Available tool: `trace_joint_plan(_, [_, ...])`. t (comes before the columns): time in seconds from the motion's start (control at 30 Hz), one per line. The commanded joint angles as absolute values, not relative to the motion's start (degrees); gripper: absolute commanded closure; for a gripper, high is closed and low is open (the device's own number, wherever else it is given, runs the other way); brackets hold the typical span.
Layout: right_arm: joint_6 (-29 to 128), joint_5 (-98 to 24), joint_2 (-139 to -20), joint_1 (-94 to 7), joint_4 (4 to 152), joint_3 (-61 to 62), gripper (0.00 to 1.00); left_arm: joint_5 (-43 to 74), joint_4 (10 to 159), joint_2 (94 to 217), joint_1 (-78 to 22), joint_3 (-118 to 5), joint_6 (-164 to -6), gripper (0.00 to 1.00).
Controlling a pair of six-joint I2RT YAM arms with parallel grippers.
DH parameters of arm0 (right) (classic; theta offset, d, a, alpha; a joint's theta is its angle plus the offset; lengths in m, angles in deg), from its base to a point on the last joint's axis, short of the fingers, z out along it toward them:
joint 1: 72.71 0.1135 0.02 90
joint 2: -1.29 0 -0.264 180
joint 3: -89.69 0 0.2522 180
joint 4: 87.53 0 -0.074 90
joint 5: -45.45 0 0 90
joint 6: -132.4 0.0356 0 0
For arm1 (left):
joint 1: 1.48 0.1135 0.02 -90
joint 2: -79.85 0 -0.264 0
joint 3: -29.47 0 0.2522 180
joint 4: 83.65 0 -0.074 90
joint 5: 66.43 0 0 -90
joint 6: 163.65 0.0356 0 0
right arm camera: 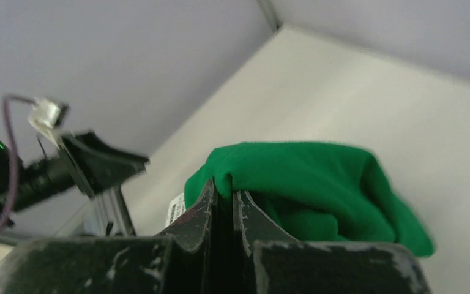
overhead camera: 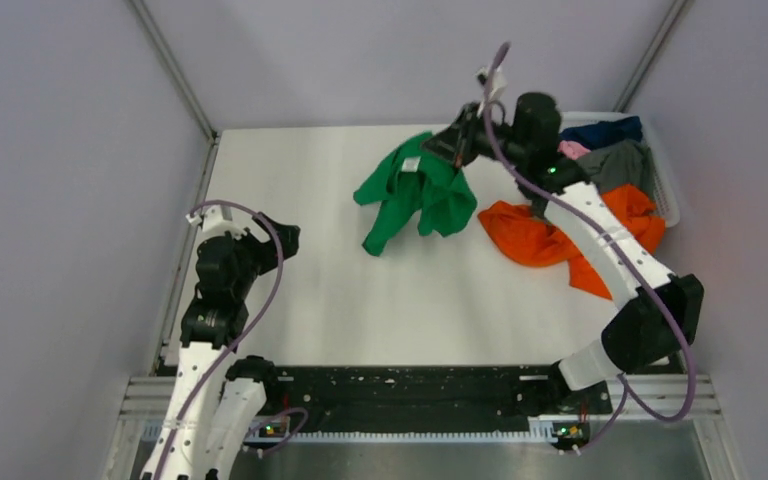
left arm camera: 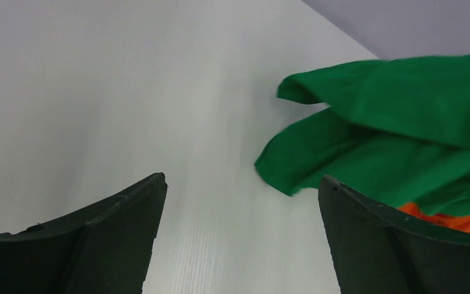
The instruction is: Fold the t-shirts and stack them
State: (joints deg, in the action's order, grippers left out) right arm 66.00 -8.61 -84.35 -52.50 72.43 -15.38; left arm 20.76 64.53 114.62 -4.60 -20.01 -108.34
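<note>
The green t-shirt's loose end [overhead camera: 365, 193] [left arm camera: 292, 89] is still unheld, to my left gripper's right in the top view. It gets my left gripper next, coming down and outward across.
A bright green t-shirt [overhead camera: 415, 195] hangs crumpled over the far middle of the table. My right gripper [overhead camera: 452, 150] is shut on its upper edge and holds it up. In the right wrist view the gripper [right arm camera: 225, 190] pinches a fold of the green cloth [right arm camera: 306, 177]. An orange t-shirt [overhead camera: 540, 235] lies crumpled right of it, partly under the right arm. Navy blue [overhead camera: 600, 130], pink [overhead camera: 572, 149] and grey [overhead camera: 620, 165] shirts lie in the basket. My left gripper [overhead camera: 280, 235] is open and empty at the left; its wrist view shows the gripper [left arm camera: 242, 184] facing the green shirt [left arm camera: 398, 128] from afar.
A white plastic basket [overhead camera: 668, 190] stands at the far right against the wall. Grey walls close in the table on the left, back and right. A black rail [overhead camera: 400, 385] runs along the near edge between the arm bases.
</note>
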Motion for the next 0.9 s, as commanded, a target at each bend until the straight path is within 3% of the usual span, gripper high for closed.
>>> trace_joint_plan(0.0, [65.4,-9.4,-84.8,-48.3,83.7,3.5,0.99,19.8,66.4,115.0,-4.6,-20.0,-109.4,0.01])
trace_joint_plan(0.03, [65.3,-11.0,-86.1,-48.3,83.4,7.2,0.92,19.4,66.1,115.2,-4.6,-20.1,-109.3,0.01])
trace_joint_plan(0.1, [62.3,-15.8,-88.2,-48.3,79.3,9.0,0.61,18.2,65.9,115.8,-4.6,-19.8,-109.6,0.01])
trace_joint_plan(0.13, [60.5,-19.3,-88.7,-48.3,75.6,9.2,0.35,17.4,66.1,116.2,-4.6,-19.6,-109.7,0.01])
trace_joint_plan(0.2, [58.3,-27.1,-87.6,-48.3,71.7,9.7,0.04,15.8,66.9,117.3,-4.6,-18.7,-110.5,0.01])
trace_joint_plan(0.37, [57.0,-42.5,-76.8,-48.3,69.5,14.9,0.01,9.2,71.6,123.3,-6.0,-16.0,-112.6,0.01])
trace_joint_plan(0.57, [61.0,-53.8,-62.5,-48.4,67.0,28.3,0.01,15.4,73.6,138.1,-13.9,-22.0,-112.5,0.01])
trace_joint_plan(0.7, [67.5,-50.2,-57.2,-48.4,69.6,37.6,0.01,16.4,74.4,154.9,-15.4,-33.2,-111.8,0.02])
trace_joint_plan(0.77, [70.3,-48.7,-56.4,-48.4,69.0,40.3,0.01,17.3,71.8,164.7,-15.5,-41.1,-110.9,0.09])
trace_joint_plan(0.83, [71.3,-47.5,-56.1,-48.4,69.7,43.1,0.02,17.5,64.3,174.2,-15.4,-51.4,-109.4,0.11])
trace_joint_plan(0.87, [70.7,-45.5,-56.0,-48.4,72.0,45.5,0.03,17.8,58.4,182.8,-15.5,-62.4,-108.0,0.15])
